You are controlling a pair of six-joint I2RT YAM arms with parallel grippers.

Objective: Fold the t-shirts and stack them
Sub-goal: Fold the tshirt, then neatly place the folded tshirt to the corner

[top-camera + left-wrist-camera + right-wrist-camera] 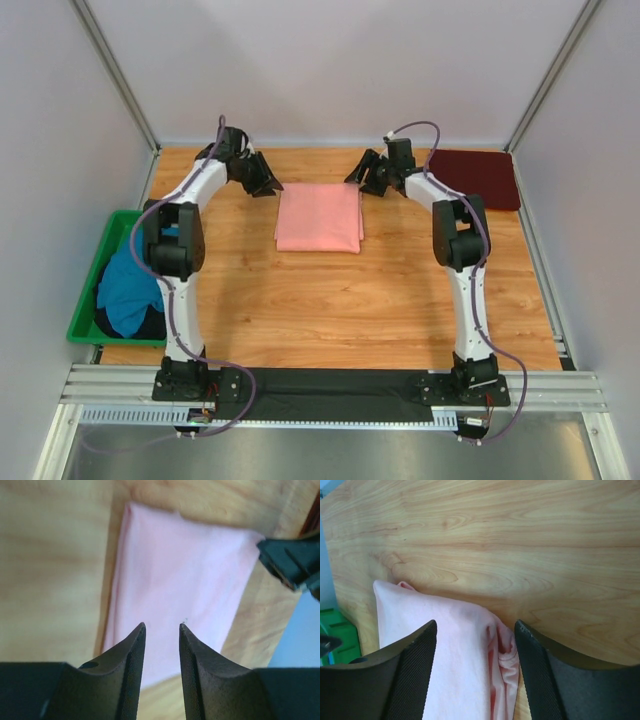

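The right gripper will next move its open fingers back over the middle of the pink shirt's bunched edge, because that edge is back from the gripper, which is at the shirt's far corner.
A salmon-pink t-shirt lies folded into a rectangle on the wooden table at mid-back. My left gripper hovers at its far left corner. In the left wrist view that gripper is open with nothing between its fingers, and the pink shirt lies flat below. My right gripper is at the far right corner. Seen from the right wrist, it is open and straddles the pink shirt's bunched folded edge. A dark maroon t-shirt lies folded at the back right. A teal-blue t-shirt sits crumpled in the bin.
A green plastic bin stands at the table's left edge, also visible in the right wrist view. White enclosure walls and metal posts close in the table at the back and sides. The right gripper's fingers show in the left wrist view.
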